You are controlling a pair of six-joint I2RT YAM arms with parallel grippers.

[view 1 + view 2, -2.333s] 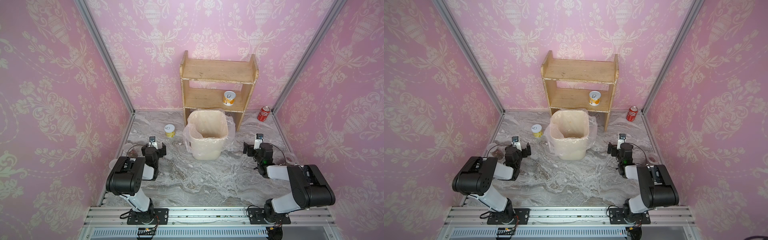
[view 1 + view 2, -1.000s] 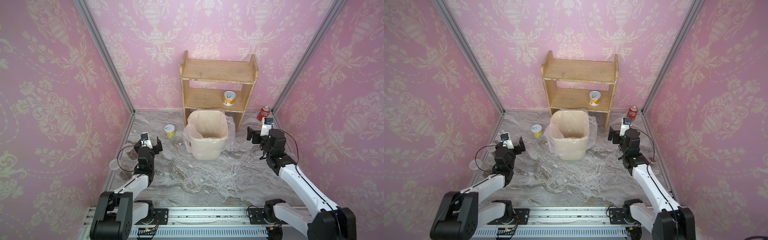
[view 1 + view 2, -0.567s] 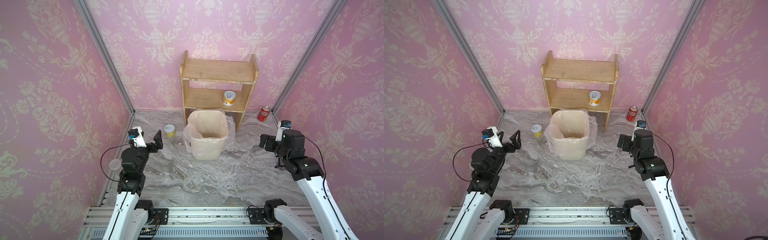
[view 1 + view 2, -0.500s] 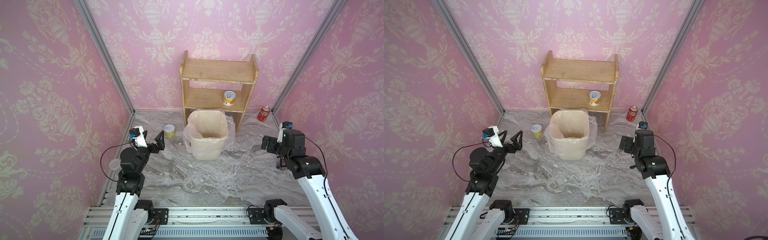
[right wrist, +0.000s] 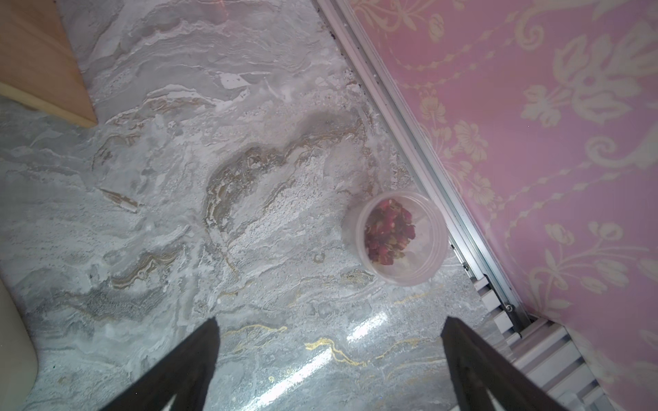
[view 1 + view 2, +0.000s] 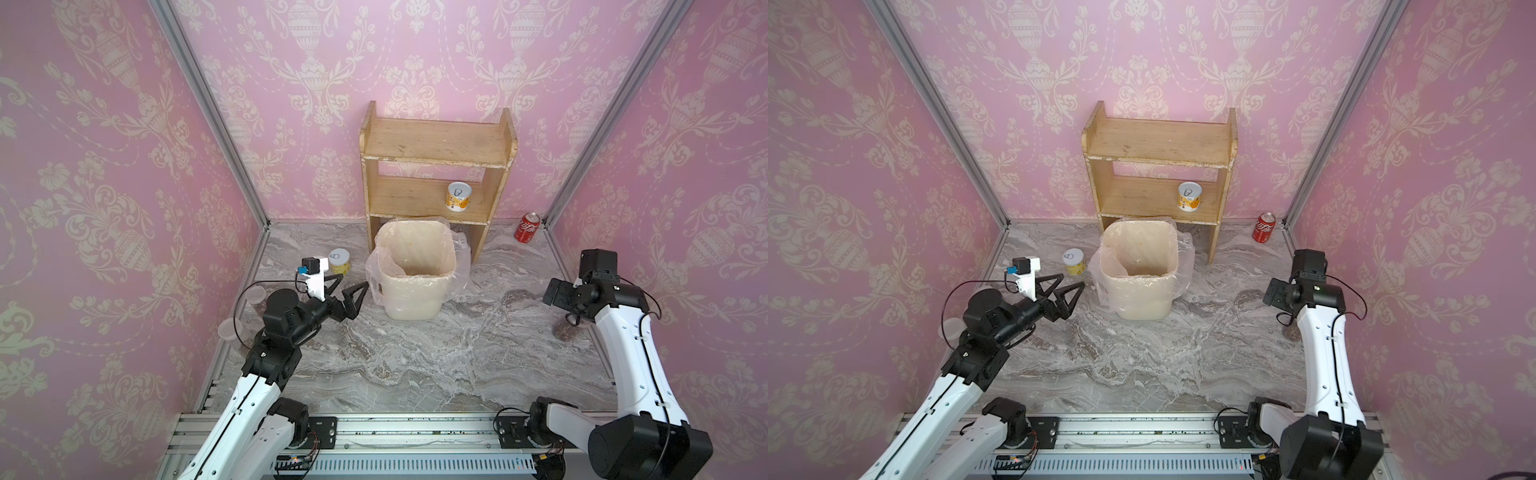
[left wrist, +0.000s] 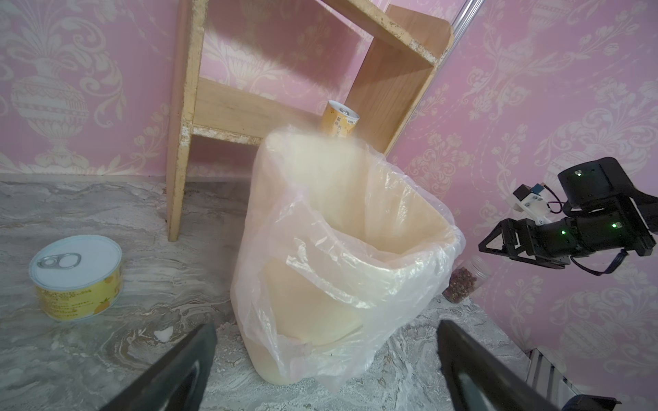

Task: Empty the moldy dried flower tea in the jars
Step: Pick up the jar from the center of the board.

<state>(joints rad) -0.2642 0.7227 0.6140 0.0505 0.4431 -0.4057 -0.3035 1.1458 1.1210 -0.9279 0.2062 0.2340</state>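
Next, my right gripper slides toward the wall bar and lowers its open fingers around the clear jar's top (image 5: pixel 404 237), which lies below it and nearer that bar.
One clear jar (image 5: pixel 395 236) holding dark red dried flower tea (image 5: pixel 388 231) stands by the right wall rail, lid on; the right arm partly hides it in a top view (image 6: pixel 565 328). Two more lidded jars (image 6: pixel 255 295) (image 6: pixel 230 330) stand by the left wall behind the left arm. My left gripper (image 6: pixel 351 286) (image 7: pixel 325 356) hangs open and empty, pointing at the bagged cream bin (image 6: pixel 411 291). My right gripper (image 6: pixel 552 295) (image 5: pixel 329 341) is open and empty, raised over the floor a little short of the right jar.
A wooden shelf (image 6: pixel 436 166) stands at the back with a yellow tin (image 6: pixel 458 197) on its lower board. Another yellow tin (image 6: pixel 340 259) sits on the floor left of the bin. A red cola can (image 6: pixel 527 227) is in the back right corner. Pink walls close three sides.
Both arms were already reaching out over the floor. The left gripper swung up toward the bin; the right one moved toward the right wall and came down. Both stayed open.
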